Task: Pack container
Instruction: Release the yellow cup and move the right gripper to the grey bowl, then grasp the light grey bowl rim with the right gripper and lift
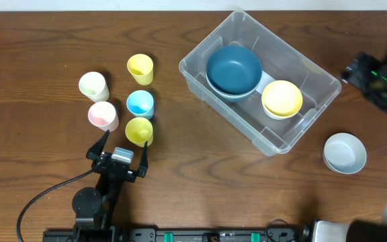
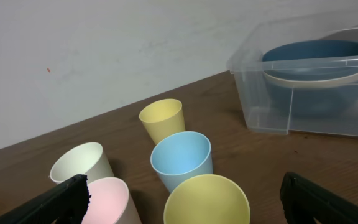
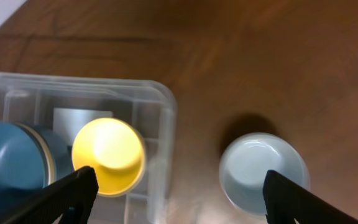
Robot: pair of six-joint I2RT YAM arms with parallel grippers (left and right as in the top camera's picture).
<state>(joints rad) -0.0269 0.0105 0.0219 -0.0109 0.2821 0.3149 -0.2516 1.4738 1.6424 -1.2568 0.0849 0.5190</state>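
Observation:
I will next lower my right gripper back onto the pale bowl's rim facing away from the container, since this bowl lies unpacked on the tabletop.
The clear container sits right of centre. It holds a dark blue bowl stacked on a pale bowl, and a yellow bowl on a white one. My left gripper is open and empty, just in front of a yellow-green cup. In the left wrist view its fingers flank that cup without touching it. My right gripper is open and empty, high above the container's near right corner, between the yellow bowl and a pale bowl on the table.
Other cups stand left of centre: yellow, cream, blue and pink. The pale bowl lies right of the container. The right arm is at the right edge. A cable runs along the front left.

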